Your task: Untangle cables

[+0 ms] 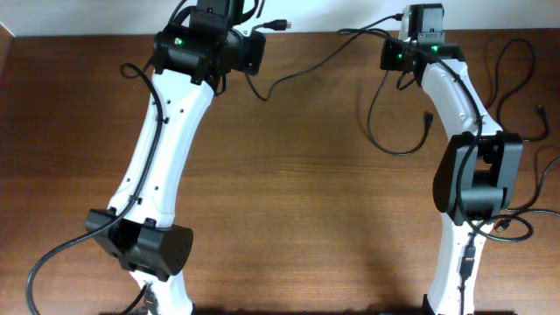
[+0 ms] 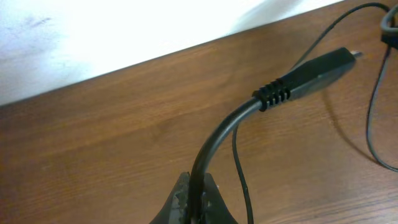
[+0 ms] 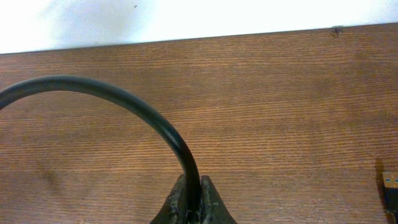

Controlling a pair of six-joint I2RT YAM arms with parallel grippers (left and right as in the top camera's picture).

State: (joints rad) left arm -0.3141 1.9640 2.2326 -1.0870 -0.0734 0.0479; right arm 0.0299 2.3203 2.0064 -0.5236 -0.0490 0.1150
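Note:
The bare tabletop, a patch free of cables, is below and back from my left gripper. I should move my left gripper down and back toward it and release the plug end there.
One thin black cable (image 1: 306, 72) runs along the far edge of the table between my two grippers. My left gripper (image 1: 255, 42) is shut on it near its plug end (image 1: 276, 24). In the left wrist view the jaws (image 2: 198, 200) pinch the cord and the plug (image 2: 317, 71) sticks out to the upper right. My right gripper (image 1: 404, 28) is shut on a cable too. In the right wrist view the jaws (image 3: 193, 202) hold a cord (image 3: 93, 87) that arcs off to the left. Another cable loop (image 1: 394, 149) lies below the right gripper.
More thin black cords (image 1: 512, 74) lie at the table's right side, around the right arm. A plug with an orange insert (image 3: 390, 186) lies at the right edge of the right wrist view. The white wall (image 3: 186, 18) runs right behind the table's far edge.

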